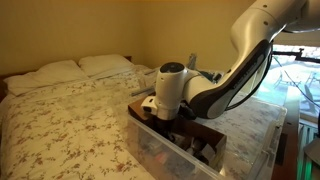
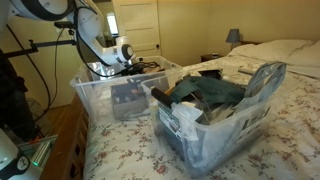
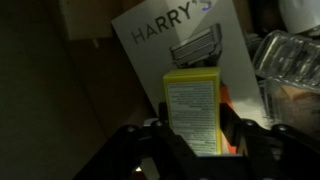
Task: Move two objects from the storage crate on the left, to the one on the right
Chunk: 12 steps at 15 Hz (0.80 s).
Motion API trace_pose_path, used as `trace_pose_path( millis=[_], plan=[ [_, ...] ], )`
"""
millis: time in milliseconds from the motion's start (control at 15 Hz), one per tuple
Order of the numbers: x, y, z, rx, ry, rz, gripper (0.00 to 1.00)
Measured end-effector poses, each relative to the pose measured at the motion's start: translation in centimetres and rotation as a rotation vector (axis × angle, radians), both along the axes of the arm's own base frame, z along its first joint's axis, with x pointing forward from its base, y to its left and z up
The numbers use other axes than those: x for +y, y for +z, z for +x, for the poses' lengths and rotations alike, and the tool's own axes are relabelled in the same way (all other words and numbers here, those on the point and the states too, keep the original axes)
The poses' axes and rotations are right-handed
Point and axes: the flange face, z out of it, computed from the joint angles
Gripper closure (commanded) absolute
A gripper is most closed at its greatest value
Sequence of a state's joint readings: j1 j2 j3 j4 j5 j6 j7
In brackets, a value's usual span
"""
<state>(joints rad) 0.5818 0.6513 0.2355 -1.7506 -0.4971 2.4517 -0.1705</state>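
The yellow box is pinched between my gripper's fingers and will be lifted out of this crate, swung over the dark clothes in the second crate (image 2: 216, 89), and released.
In the wrist view a yellow box with a printed label (image 3: 193, 105) stands upright between my gripper's (image 3: 193, 138) two dark fingers, which are closed against its sides. Behind it lies a white Harry's razor pack (image 3: 190, 45). In both exterior views the gripper (image 1: 166, 98) (image 2: 140, 86) reaches down into a clear storage crate (image 1: 150, 128) (image 2: 100, 95) on the bed. A second clear crate (image 2: 225, 130), piled with dark clothes and packages, stands beside it, nearer that camera.
A clear plastic container (image 3: 285, 60) lies to the right of the razor pack, and something orange (image 3: 229, 100) shows behind the box. The crates sit on a floral bedspread (image 1: 70, 120) with pillows (image 1: 75, 68) at the head. A lamp (image 2: 233, 37) stands by the wall.
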Motion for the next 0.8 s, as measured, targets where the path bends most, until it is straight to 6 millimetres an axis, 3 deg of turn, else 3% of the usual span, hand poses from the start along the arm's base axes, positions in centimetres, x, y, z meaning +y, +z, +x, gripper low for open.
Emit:
trace_pose_path(
  millis=[200, 533, 800],
  plan=[
    [-1.0, 2.8, -2.3, 0.055, 0.034, 0.028, 0.73],
    [-6.4, 8.0, -6.0, 0.097, -0.036, -0.034, 0.73],
    [-8.9, 14.5, -8.3, -0.012, -0.119, 0.032, 0.73]
  ],
)
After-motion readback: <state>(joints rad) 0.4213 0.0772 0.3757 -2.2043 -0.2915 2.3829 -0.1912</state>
